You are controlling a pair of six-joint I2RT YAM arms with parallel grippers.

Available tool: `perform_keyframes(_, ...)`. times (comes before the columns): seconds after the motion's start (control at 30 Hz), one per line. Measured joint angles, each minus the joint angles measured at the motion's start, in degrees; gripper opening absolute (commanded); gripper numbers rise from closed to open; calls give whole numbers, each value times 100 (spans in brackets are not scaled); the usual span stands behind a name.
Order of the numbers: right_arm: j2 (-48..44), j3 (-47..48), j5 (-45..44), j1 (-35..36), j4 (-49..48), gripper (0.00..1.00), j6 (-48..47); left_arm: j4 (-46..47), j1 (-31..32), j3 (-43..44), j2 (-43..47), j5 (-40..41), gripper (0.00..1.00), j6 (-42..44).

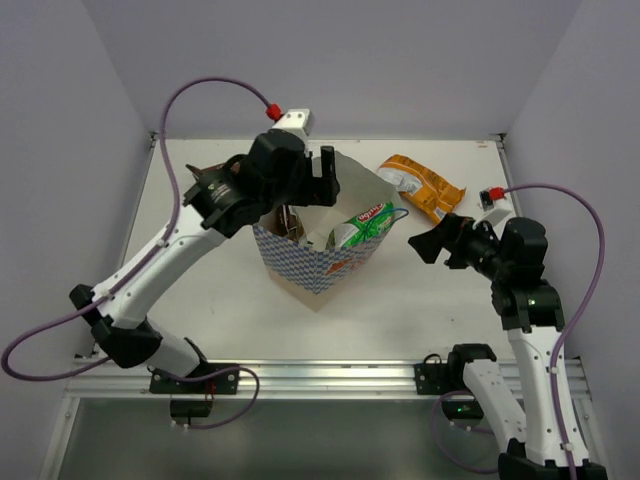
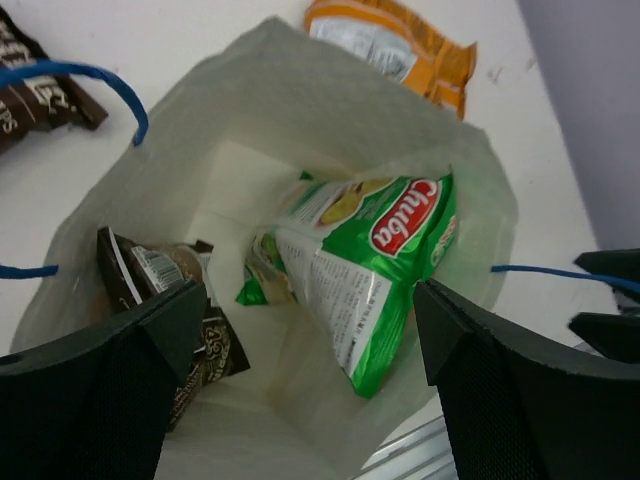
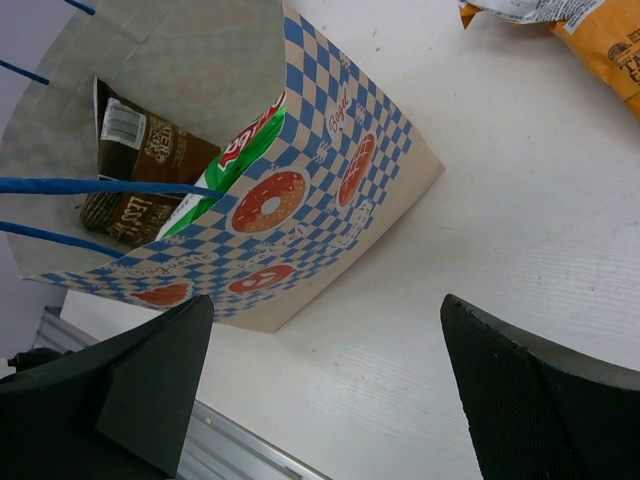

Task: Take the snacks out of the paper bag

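Note:
The dark brown packet (image 1: 290,223) lies low inside the paper bag, so next my left gripper will lower through the bag's opening around the dark brown packet, away from the green packet.
The paper bag (image 1: 318,265) stands open mid-table, its checked band facing the right wrist view (image 3: 320,170). Inside it lie a green-and-white packet (image 2: 370,260) and a dark brown packet (image 2: 130,262), both also showing in the right wrist view, the green one (image 3: 250,140) and the brown one (image 3: 150,150). My left gripper (image 2: 310,305) is open and empty just above the bag's mouth, a finger on each side of the opening. An orange-yellow packet (image 1: 425,187) lies on the table at the back right. A second dark brown packet (image 2: 35,85) lies outside the bag. My right gripper (image 1: 430,243) is open and empty, right of the bag.
Thin blue cord handles (image 2: 110,85) stick up from the bag's rim. A metal rail (image 1: 320,378) runs along the table's near edge. Grey walls close in the back and both sides.

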State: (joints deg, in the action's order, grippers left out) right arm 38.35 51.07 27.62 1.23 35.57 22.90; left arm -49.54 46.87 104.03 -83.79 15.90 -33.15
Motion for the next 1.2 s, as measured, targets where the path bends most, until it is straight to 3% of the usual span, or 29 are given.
perform_keyframes(0.17,-90,-2,-7,68,2,99,0,-507,37,-22,-516,173,91,-179)
perform_keyframes(0.57,-264,-129,-127,245,4,99,-4,-1464,37,-83,-621,916,91,-378)
perform_keyframes(1.2,-527,-214,-302,476,13,99,-70,-1519,-92,-802,-1161,1043,88,-376)
